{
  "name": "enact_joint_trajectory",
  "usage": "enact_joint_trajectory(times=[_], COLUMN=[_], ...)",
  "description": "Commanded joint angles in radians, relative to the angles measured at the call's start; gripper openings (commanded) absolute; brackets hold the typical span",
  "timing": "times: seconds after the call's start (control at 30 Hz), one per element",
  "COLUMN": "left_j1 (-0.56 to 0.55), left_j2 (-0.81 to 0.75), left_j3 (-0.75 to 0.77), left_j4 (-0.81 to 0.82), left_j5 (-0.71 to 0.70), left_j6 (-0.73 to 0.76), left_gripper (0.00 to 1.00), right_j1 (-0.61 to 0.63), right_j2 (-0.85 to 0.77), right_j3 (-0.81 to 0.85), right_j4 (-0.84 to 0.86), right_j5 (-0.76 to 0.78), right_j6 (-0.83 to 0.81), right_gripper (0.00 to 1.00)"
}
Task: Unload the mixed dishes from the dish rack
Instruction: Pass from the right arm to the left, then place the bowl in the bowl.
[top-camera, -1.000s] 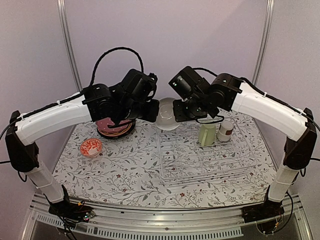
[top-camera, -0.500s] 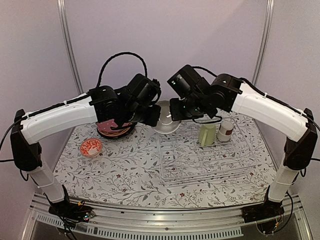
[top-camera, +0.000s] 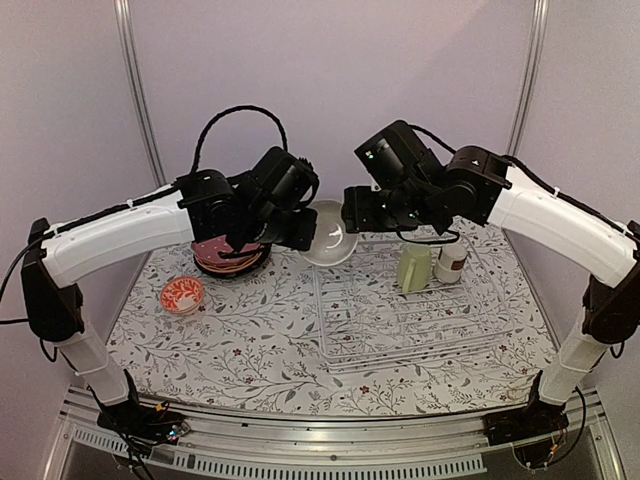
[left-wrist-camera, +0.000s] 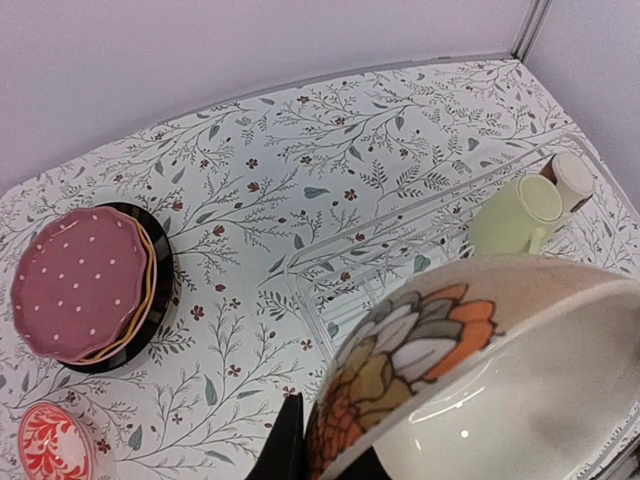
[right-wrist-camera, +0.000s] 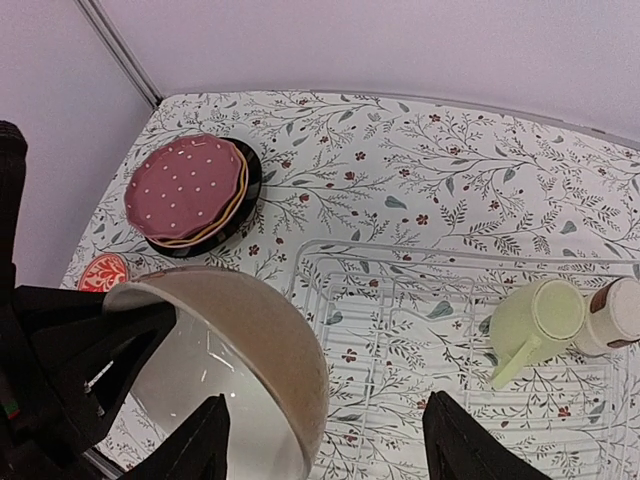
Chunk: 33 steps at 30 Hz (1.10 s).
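Next, my left gripper needs to go to the left in the top view and down over the patterned bowl and release, as the patterned bowl's open hollow is empty.
The tan bowl with a painted flower on its side hangs tilted above the rack's far left corner. My left gripper is shut on its rim, and the bowl fills the lower right of the left wrist view. My right gripper stands open just right of the bowl, its jaws spread wide with the rim between them, untouched. The white wire dish rack holds a pale green cup and a small grey-white cup at its far right.
A stack of plates with the maroon dotted one on top sits on the floral cloth at the far left. A white-and-red patterned bowl stands in front of it. The back wall is close behind both arms.
My left gripper has shut on the bowl's rim. My right gripper has opened, let go of the bowl and drawn back a little to the right.
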Motion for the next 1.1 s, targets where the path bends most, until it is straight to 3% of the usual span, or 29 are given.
enact_joint_trajectory(times=[0.0, 0.1, 0.4, 0.77, 1.07], left_j1=[0.062, 0.130, 0.373, 0.642, 0.764], left_j2=[-0.055, -0.102, -0.260, -0.386, -0.406], left_j3=[-0.011, -0.059, -0.223, -0.376, -0.450], left_j4=[0.008, 0.006, -0.051, -0.166, -0.236], left_j5=[0.012, 0.075, 0.231, 0.320, 0.321], left_j6=[-0.054, -0.078, -0.174, -0.267, -0.338], left_gripper=[0.00, 0.00, 0.00, 0.03, 0.01], right_j1=[0.001, 0.000, 0.000, -0.063, -0.074], right_j2=[-0.094, -0.146, -0.260, -0.387, -0.421], right_j3=[-0.070, -0.108, -0.229, -0.378, -0.430], right_j4=[0.057, 0.059, 0.052, 0.071, 0.076], right_j5=[-0.022, 0.007, 0.133, 0.166, 0.165], right_j6=[-0.030, -0.053, -0.157, -0.153, -0.145], right_gripper=[0.68, 0.70, 0.99, 0.99, 0.99])
